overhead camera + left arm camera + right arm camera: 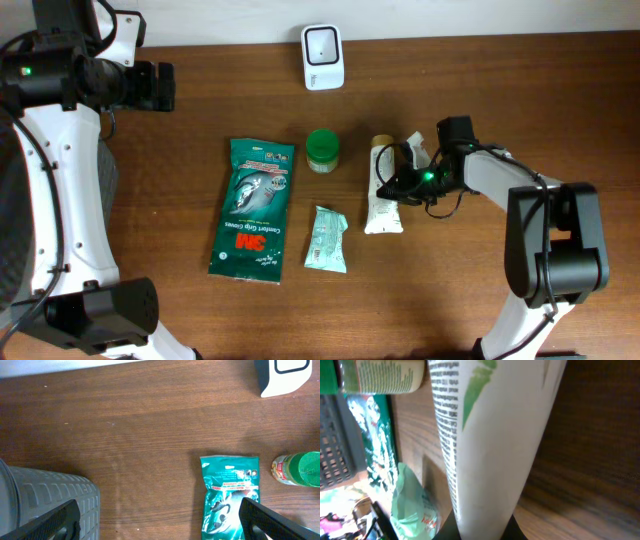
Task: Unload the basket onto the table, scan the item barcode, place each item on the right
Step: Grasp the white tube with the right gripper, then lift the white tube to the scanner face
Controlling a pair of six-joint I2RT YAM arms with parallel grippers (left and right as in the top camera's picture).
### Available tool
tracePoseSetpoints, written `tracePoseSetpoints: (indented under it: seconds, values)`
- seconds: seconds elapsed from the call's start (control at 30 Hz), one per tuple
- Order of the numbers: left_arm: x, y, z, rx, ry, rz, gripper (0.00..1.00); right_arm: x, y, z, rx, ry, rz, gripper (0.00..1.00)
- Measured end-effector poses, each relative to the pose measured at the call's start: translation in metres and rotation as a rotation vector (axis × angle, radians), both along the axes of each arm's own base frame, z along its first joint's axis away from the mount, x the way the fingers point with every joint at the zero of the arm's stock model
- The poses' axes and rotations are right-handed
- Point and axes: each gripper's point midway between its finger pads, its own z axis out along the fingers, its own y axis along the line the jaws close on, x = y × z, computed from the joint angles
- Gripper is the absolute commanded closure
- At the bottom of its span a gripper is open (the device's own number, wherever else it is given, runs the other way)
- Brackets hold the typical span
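The tabletop farther right [480,208] in the overhead view is clear of the jar, so my right gripper needs to lift outward toward the scanner [323,57] next and then let go of the tube on that clear tabletop to the right.
A white tube [383,205] with green print lies on the table right of centre, and my right gripper [403,184] is shut on its middle from the right side. In the right wrist view the tube [490,435] fills the frame, with small print down its left side, and the dark jaws of that gripper [482,529] pinch it at the bottom. Its barcode does not show in any view. The white scanner [323,57] stands at the table's far edge. My left gripper [152,86] hangs open at the far left, holding nothing.
A large green 3M packet [252,210], a small pale green sachet [326,240] and a green-lidded jar [322,150] lie left of the tube. In the left wrist view a grey basket [45,497] sits at the lower left, with the packet [227,492] and jar [300,467] to the right.
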Motion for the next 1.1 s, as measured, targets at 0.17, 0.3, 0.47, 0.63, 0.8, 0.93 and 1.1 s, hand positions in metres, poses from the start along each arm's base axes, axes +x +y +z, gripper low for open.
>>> tracePoseSetpoints:
  seconds: [0.17,0.3,0.47,0.63,0.8,0.93,1.1]
  values:
    - [0.000,0.000,0.000,0.000,0.000,0.000,0.01,0.000,0.013,0.188,0.147,-0.333,0.194,0.96]
    - [0.000,0.000,0.000,0.000,0.000,0.000,0.01,-0.046,0.028,0.304,0.152,-0.732,0.364,0.96]
    - [0.000,0.000,0.000,0.000,0.000,0.000,0.01,-0.031,0.032,0.301,0.054,-0.750,0.328,0.96]
    - [-0.001,0.000,0.000,-0.002,0.003,-0.001,0.01,0.077,0.052,0.273,-0.496,-0.731,0.220,0.96]
    - [0.000,0.000,0.000,-0.002,0.001,-0.002,0.01,0.239,0.037,0.221,-1.026,-0.995,0.135,0.96]
    - [0.000,-0.001,0.000,-0.003,0.000,-0.002,0.01,0.284,0.046,0.191,-1.148,-1.127,0.184,0.96]
    - [0.000,-0.001,0.000,-0.002,0.000,-0.002,0.01,0.292,0.045,0.105,-1.207,-1.024,0.320,0.96]
